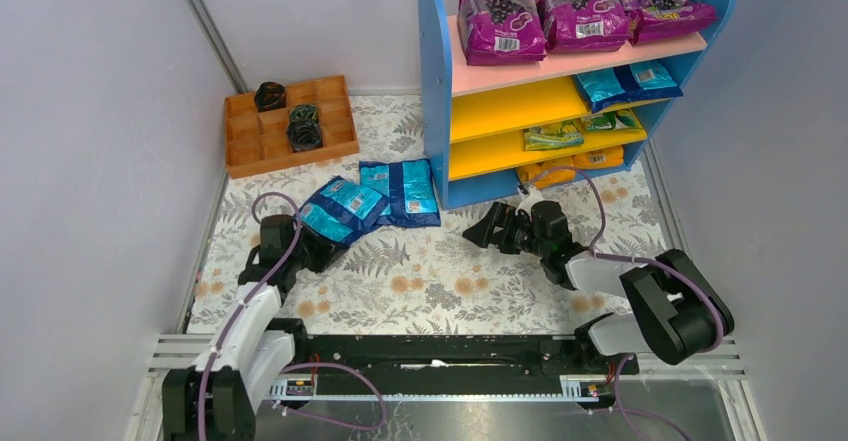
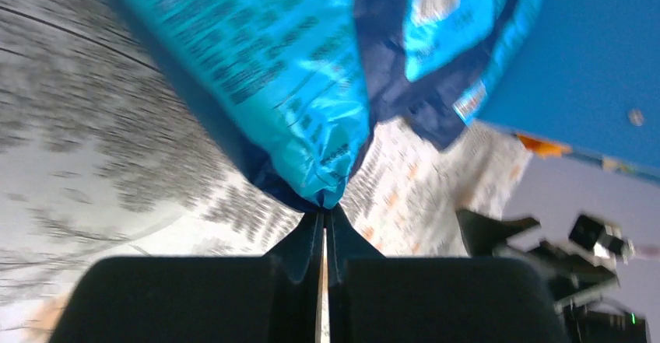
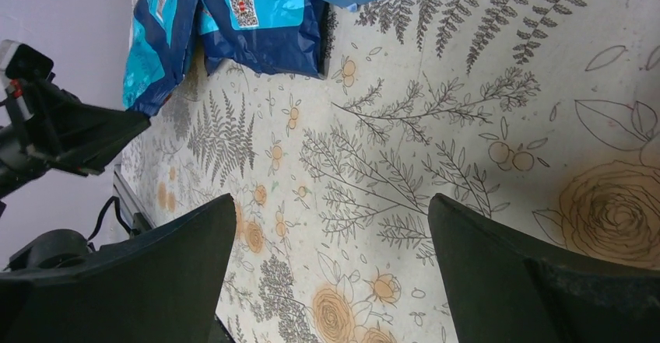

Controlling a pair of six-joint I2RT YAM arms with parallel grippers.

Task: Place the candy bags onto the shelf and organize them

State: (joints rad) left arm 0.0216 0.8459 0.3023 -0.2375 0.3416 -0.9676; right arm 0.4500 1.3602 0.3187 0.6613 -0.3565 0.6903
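Observation:
My left gripper holds the blue bag by just one corner. My right gripper needs to go down, tilt flatter and move toward my left gripper onto the bag's free edge.
My left gripper (image 1: 318, 248) is shut on the near corner of a shiny blue candy bag (image 1: 343, 208), which fills the top of the left wrist view (image 2: 265, 71). A second blue bag (image 1: 402, 191) lies flat beside it, at the foot of the shelf (image 1: 436, 91). The shelf holds blue bags (image 1: 625, 83), green-yellow bags (image 1: 555, 137) and orange bags (image 1: 565, 166) on its yellow boards. My right gripper (image 1: 486, 229) is open and empty, low over the mat in front of the shelf. The right wrist view shows both blue bags (image 3: 257, 16) ahead of it.
Three purple grape-print bags (image 1: 580, 11) lie on the pink top board. An orange compartmented tray (image 1: 288, 131) with dark rolls stands at the back left. Grey walls close in both sides. The floral mat (image 1: 430, 271) covers the table.

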